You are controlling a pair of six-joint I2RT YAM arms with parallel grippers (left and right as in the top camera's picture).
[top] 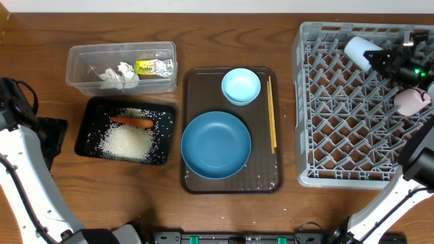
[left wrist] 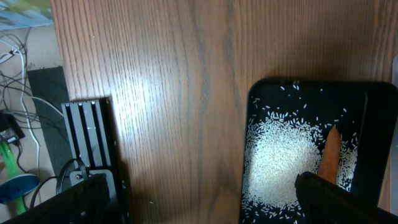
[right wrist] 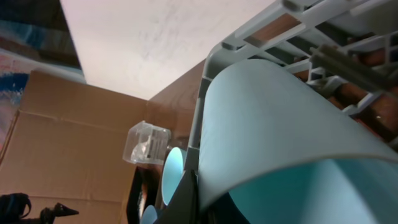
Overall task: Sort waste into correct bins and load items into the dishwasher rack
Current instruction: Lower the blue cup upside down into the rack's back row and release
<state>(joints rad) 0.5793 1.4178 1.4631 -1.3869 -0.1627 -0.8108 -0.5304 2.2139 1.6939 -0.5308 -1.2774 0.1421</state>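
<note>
I need to lower my right gripper, ease it back and release the light-blue cup's rim over the empty rack wires, which are below it and nearer my base.
My right gripper [top: 388,59] is shut on the light-blue cup [top: 359,51], holding it over the far corner of the grey dishwasher rack [top: 305,102]. The cup [right wrist: 280,124] fills the right wrist view, with a finger on its rim. A white-pinkish cup [top: 411,100] lies in the rack. The blue dish [top: 215,145], small light-blue bowl [top: 241,86] and chopsticks [top: 272,115] lie on the brown tray. Rice [top: 129,142] and the carrot [top: 131,122] lie in the black tray [top: 87,135]. The tissue [top: 119,74] and wrapper [top: 154,66] lie in the clear box [top: 74,64]. My left gripper [left wrist: 199,199] is open and empty, left of the black tray [left wrist: 255,99].
The brown serving tray [top: 193,179] sits between the black tray and the rack, with stray rice grains on it. A black stand and cables [left wrist: 93,143] lie at the table's left edge. Bare wooden table [left wrist: 180,93] lies left of the black tray.
</note>
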